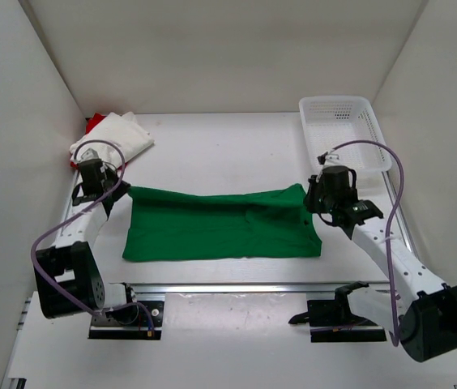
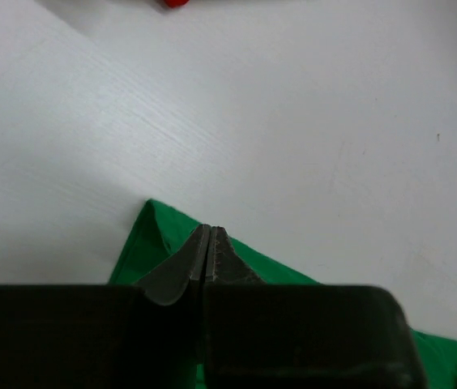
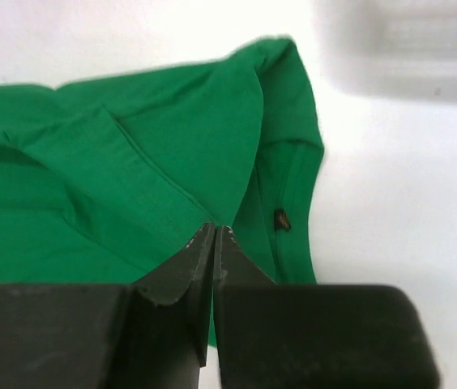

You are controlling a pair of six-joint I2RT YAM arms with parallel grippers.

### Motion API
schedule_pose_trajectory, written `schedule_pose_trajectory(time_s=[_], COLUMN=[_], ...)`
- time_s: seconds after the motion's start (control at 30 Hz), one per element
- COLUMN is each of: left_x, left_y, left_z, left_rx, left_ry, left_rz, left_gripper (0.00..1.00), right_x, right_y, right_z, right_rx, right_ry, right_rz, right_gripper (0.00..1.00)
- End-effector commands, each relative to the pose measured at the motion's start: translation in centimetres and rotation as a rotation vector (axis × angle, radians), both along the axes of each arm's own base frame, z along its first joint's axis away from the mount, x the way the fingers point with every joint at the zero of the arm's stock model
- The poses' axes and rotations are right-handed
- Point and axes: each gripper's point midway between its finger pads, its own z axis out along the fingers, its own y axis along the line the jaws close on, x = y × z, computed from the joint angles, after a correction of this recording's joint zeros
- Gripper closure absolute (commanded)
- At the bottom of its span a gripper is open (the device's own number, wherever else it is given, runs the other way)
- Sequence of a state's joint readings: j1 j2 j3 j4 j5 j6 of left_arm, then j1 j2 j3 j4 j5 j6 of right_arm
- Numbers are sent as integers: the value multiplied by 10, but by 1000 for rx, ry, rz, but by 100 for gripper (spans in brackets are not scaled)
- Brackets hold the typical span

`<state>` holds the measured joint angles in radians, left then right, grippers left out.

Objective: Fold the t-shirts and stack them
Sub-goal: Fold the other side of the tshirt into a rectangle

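The green shirt's pinched corner goes back over the green shirt's side edge (image 1: 134, 214) next, drawn and then released by my left gripper. That edge runs back from that gripper.
The green t-shirt (image 1: 220, 225) lies across the table's middle as a wide folded band. My left gripper (image 1: 121, 190) is shut at its far left corner; in the left wrist view the closed jaws (image 2: 210, 230) pinch green cloth (image 2: 143, 243). My right gripper (image 1: 313, 203) is shut at its far right corner; in the right wrist view the tips (image 3: 215, 227) meet on a fold of the green shirt (image 3: 172, 138). The shirt's far edge runs between the two grippers. The off-white t-shirt (image 1: 115, 136) lies folded at the back left, over the red t-shirt (image 1: 94, 122).
A white plastic mesh basket (image 1: 343, 130) stands at the back right, just beyond my right arm, and shows blurred in the right wrist view (image 3: 407, 49). White walls close in the table on three sides. A metal rail (image 1: 237, 286) runs along the near edge.
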<state>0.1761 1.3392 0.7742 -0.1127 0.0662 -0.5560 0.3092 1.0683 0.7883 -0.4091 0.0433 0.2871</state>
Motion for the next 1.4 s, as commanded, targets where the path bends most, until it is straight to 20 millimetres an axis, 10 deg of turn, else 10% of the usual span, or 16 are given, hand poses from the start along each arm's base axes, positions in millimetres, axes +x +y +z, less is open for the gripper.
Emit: schedule_pose_trajectory(time_s=[0.0, 0.37, 0.57, 0.67, 0.83, 0.97, 1.1, 1.37], left_x=[-16, -57, -63, -63, -53, -44, -47, -87], left_y=[1, 3, 3, 8, 3, -53, -130, -211], left_z=[-7, -36, -39, -24, 21, 31, 17, -27], left_rx=[-21, -111, -156, -165, -97, -87, -131, -190], left_ry=[16, 40, 20, -36, -170, -206, -199, -105], left_rz=[11, 61, 93, 125, 106, -53, -257, -539], left_gripper=[100, 100, 80, 62, 62, 65, 67, 70], right_x=[-11, -57, -73, -70, -55, -38, -12, 26], right_y=[0, 2, -3, -4, -1, 41, 89, 135], right_z=[-8, -57, -85, -77, -37, -25, -29, -46], right_rx=[53, 247, 310, 305, 214, 220, 217, 219], right_ry=[-8, 55, 94, 60, -49, -77, -42, -14], right_rz=[-28, -81, -124, -120, -99, 73, 263, 415], right_gripper=[100, 100, 94, 80, 73, 100, 100, 63])
